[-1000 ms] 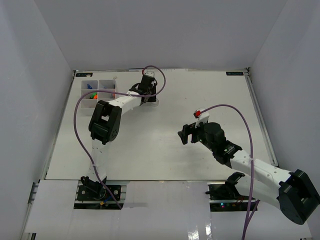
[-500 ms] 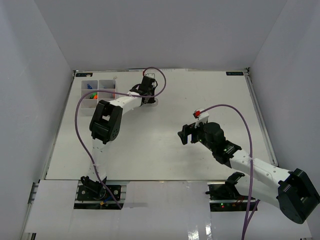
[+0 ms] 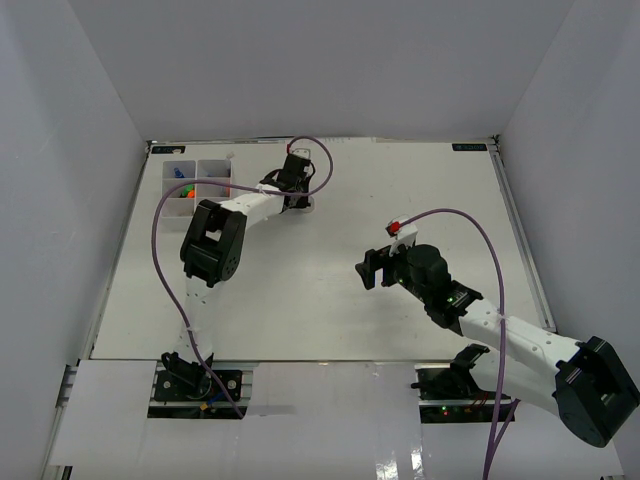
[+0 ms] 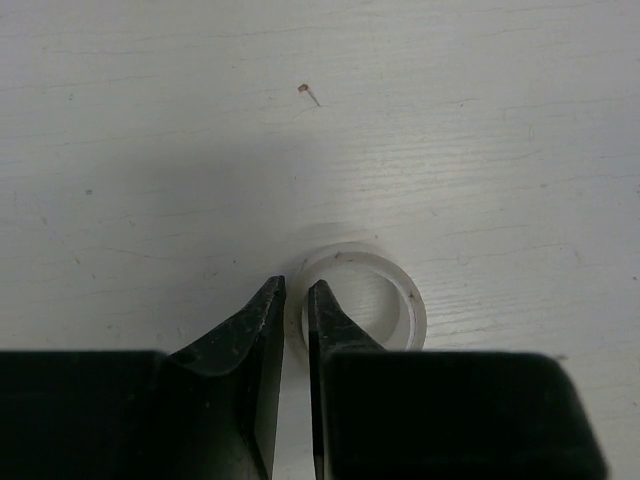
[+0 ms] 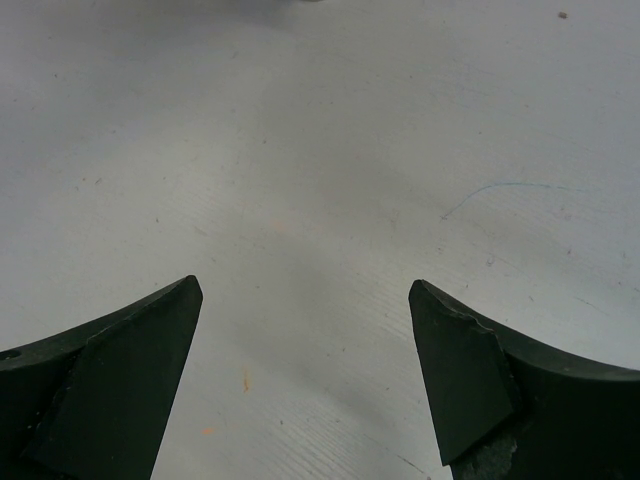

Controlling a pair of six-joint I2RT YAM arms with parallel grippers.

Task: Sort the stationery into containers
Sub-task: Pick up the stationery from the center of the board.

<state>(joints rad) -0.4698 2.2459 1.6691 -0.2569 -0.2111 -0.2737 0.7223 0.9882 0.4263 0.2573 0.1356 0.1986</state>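
I should next lift my left gripper, move left in the top view over the near end of the divided tray (image 3: 210, 190) and release the tape ring, as it's outside.
A white tape ring (image 4: 412, 305) lies flat on the table at the back, a little right of the containers (image 3: 196, 179), a translucent white divided tray. My left gripper (image 4: 296, 285) is down on the ring with one finger inside the hoop and the other outside, the two pinched on its near-left wall. From above, that gripper (image 3: 297, 195) covers most of the ring (image 3: 309, 203). Small blue (image 3: 178, 173) and orange-green (image 3: 187, 190) stationery sits in the tray's left compartments. My right gripper (image 3: 372, 268) hovers mid-table, open (image 5: 305, 290), with only bare tabletop between its fingers.
White walls close off the left, back and right of the table. A purple cable loops over each arm. The left arm's elbow (image 3: 210, 245) stands just below the tray.
The left jaws have narrowed onto the tape ring's wall, and the left wrist has shifted slightly. The right arm has stayed put.
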